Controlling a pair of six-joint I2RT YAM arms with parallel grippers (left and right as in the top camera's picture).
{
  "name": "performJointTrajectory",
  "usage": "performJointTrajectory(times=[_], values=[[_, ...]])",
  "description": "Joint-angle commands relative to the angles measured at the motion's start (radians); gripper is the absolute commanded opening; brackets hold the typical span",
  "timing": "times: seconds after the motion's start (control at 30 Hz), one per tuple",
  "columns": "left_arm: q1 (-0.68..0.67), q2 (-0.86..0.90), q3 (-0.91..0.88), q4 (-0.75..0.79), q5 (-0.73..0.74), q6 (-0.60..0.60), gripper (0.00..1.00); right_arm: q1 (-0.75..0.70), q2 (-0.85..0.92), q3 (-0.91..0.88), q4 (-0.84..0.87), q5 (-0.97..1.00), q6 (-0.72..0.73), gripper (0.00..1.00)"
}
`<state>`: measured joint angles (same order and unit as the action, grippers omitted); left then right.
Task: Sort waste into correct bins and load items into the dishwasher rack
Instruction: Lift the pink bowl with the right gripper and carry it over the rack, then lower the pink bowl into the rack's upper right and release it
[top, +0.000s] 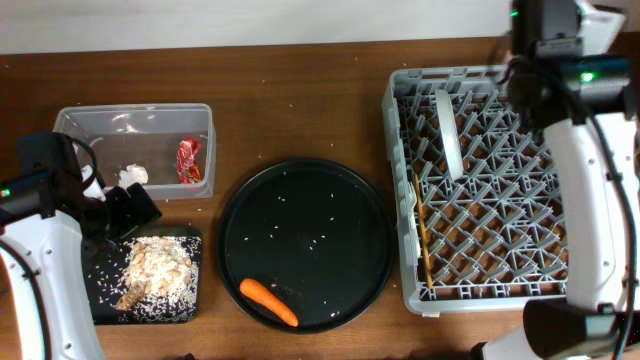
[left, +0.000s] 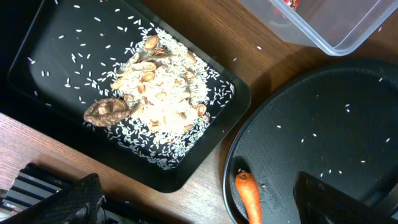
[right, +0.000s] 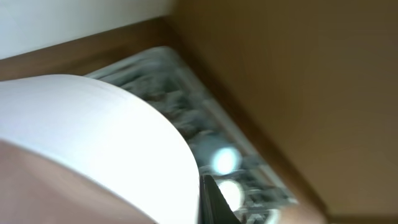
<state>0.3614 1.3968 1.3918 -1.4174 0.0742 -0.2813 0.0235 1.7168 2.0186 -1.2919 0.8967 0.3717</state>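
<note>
The pink bowl (right: 93, 137) goes down onto the grey rack's far corner wires next for my right gripper to release, since those pegs lie below my right gripper.
My left gripper (left: 199, 202) is open and empty, and hovers well above the shallow black tray (left: 43, 59). Rice and brown food scraps (left: 158, 93) lie in the shallow tray. The orange carrot (top: 268, 302) lies on the round tray's front edge, also seen in the left wrist view (left: 249, 198). The clear tub (top: 80, 120) holds the red wrapper (top: 188, 160) and the tissue wad (top: 133, 175). My right gripper (right: 208, 199) is shut on a pink bowl (right: 93, 137) above the grey rack's (top: 480, 200) far right corner. The right wrist view is blurred.
The pale plate (top: 449, 130) stands upright between pegs in the rack's back left. Chopsticks (top: 422, 235) lie along the rack's left side. The large round black tray (top: 305, 240), dotted with rice grains, sits mid-table. My right arm (top: 580, 150) hides the rack's right side.
</note>
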Motion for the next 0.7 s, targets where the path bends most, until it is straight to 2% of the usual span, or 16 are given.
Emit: performJointTrajectory(times=[0.0, 0.13, 0.37, 0.67], values=[[0.005, -0.017, -0.003, 0.002, 0.016, -0.010, 0.98, -0.110, 0.070, 0.001, 0.024, 0.191, 0.060, 0.04], [0.005, -0.017, -0.003, 0.003, 0.016, -0.010, 0.98, -0.218, 0.195, 0.000, 0.058, 0.219, 0.060, 0.04], [0.005, -0.017, -0.003, 0.006, 0.016, -0.010, 0.98, -0.312, 0.381, 0.000, 0.118, 0.262, 0.060, 0.04], [0.005, -0.017, -0.003, 0.006, 0.016, -0.010, 0.98, -0.357, 0.468, -0.010, 0.169, 0.220, 0.060, 0.04]])
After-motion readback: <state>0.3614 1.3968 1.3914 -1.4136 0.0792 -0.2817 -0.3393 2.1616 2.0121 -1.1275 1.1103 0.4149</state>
